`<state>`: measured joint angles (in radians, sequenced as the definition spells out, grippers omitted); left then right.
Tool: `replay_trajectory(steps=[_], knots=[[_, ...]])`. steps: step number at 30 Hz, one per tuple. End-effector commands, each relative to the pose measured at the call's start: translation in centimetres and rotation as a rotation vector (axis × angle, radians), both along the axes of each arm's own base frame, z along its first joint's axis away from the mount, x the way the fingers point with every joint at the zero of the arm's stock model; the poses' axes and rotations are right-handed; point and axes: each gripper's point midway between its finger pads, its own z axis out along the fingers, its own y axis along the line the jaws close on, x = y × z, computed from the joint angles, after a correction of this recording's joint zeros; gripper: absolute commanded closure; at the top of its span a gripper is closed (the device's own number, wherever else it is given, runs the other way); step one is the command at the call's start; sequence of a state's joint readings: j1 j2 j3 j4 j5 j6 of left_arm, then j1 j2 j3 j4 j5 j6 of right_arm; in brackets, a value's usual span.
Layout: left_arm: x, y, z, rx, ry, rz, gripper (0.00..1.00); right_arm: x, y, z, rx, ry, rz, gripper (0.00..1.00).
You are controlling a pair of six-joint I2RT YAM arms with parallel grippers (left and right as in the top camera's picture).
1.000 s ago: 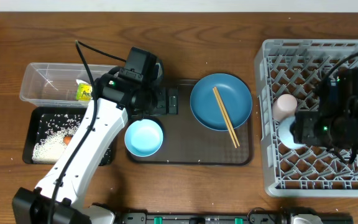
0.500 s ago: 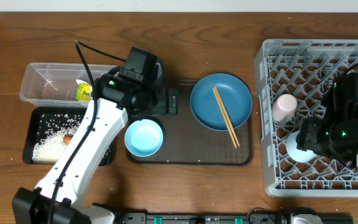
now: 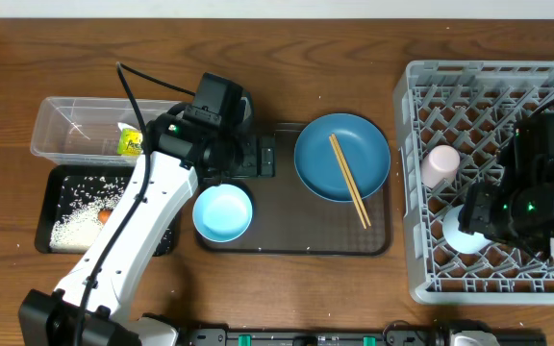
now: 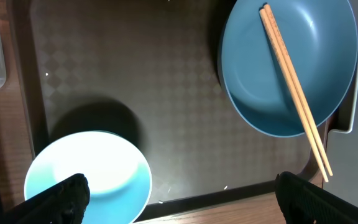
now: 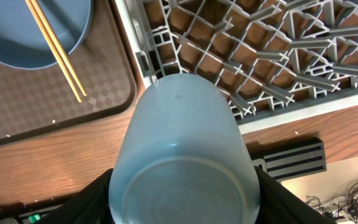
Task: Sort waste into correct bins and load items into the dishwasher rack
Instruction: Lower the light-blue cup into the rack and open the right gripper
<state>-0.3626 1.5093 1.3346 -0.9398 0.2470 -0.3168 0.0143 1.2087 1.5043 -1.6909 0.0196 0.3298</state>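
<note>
My right gripper will next carry the light-blue cup down into the rack (image 3: pixel 493 281), beside the rack's side toward the tray and near the pinkish-white cup, because that corner of the rack is empty.
My right gripper (image 3: pixel 471 219) is shut on the light-blue cup (image 3: pixel 460 233), holding it over the front left part of the grey dishwasher rack (image 3: pixel 493 281). In the right wrist view the cup (image 5: pixel 185 143) fills the space between my fingers (image 5: pixel 101 199), its base toward the camera. A pinkish-white cup (image 3: pixel 440 165) stands in the rack. My left gripper (image 3: pixel 258 156) hangs open over the brown tray, between the light-blue bowl (image 3: pixel 223 212) and the blue plate (image 3: pixel 327 152) that carries the chopsticks (image 3: pixel 350 180). The wrapper (image 3: pixel 129 141) lies in the clear tub (image 3: pixel 75 130). Rice (image 3: pixel 75 216) and carrot (image 3: pixel 105 217) lie in the black tray (image 3: pixel 51 183).
The dark-brown serving tray (image 3: pixel 287 235) sits mid-table, holding the bowl (image 4: pixel 89 168), the plate (image 4: pixel 253 74) and a few stray rice grains. The rack's upright pegs (image 5: pixel 260 93) stand just beyond the held cup. The left arm reaches across the two bins.
The right gripper has carried the light-blue cup toward the rack's front edge, away from the pinkish-white cup, then slowed. The left arm has not moved.
</note>
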Motion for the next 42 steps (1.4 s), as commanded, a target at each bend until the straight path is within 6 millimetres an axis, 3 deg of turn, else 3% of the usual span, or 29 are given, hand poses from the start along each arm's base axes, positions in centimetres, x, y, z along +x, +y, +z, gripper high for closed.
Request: replay_trajectory(steps=[1,6,23,37,42], knots=[[0.0,0.4,-0.4,0.021,0.008,0.007,0.02,-0.3,-0.8,-0.5,-0.017,0.013,-0.049,0.98],[0.0,0.4,-0.4,0.021,0.008,0.007,0.02,0.0,-1.8,-2.1,-0.063,0.031,-0.14,0.99],[0.0,0.4,-0.4,0.021,0.008,0.007,0.02,2.0,-2.0,-9.6,-0.078,0.04,-0.14,0.99],[0.0,0.4,-0.4,0.021,0.008,0.007,0.02,2.1,-2.0,-10.7,-0.074,0.04,-0.145,0.96],[0.0,0.4,-0.4,0.021,0.008,0.007,0.02,2.1,-2.0,-11.1,-0.073,0.039,-0.152,0.8]])
